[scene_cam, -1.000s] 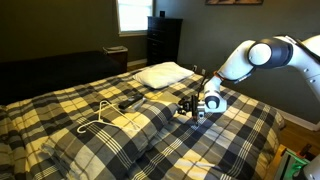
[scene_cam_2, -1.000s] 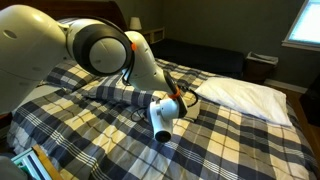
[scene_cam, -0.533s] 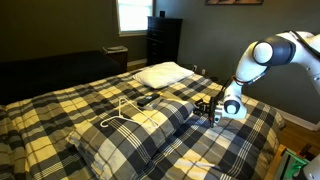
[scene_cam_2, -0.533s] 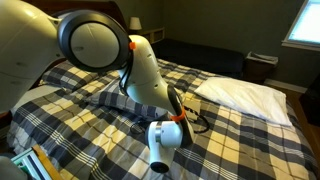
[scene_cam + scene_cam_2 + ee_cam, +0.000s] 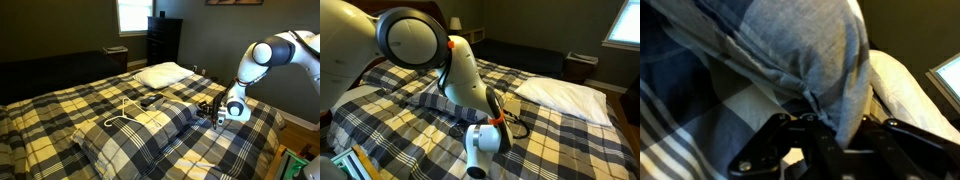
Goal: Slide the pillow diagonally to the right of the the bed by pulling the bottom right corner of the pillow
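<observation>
My gripper pulls back toward the bed's edge by the brown floor next, since the pillow still lies short of it. Then it releases the pillow's pinched corner.
The plaid pillow (image 5: 150,122) lies on the bed (image 5: 60,115), its pattern matching the cover. It also shows in the other exterior view (image 5: 425,100), partly behind my arm. My gripper (image 5: 208,108) is at the pillow's near right corner and is shut on it. In the wrist view the pillow's grey fabric (image 5: 810,50) hangs bunched between the black fingers of my gripper (image 5: 830,125). A white wire hanger (image 5: 128,113) rests on top of the pillow.
A plain white pillow (image 5: 163,73) lies at the far edge of the bed, also seen in an exterior view (image 5: 565,95). A dark dresser (image 5: 164,40) stands beside the window. A dark couch (image 5: 50,72) runs along the bed's far side.
My gripper has pulled the pillow's corner toward the bed's edge. The pillow and the hanger on it have slid along with it.
</observation>
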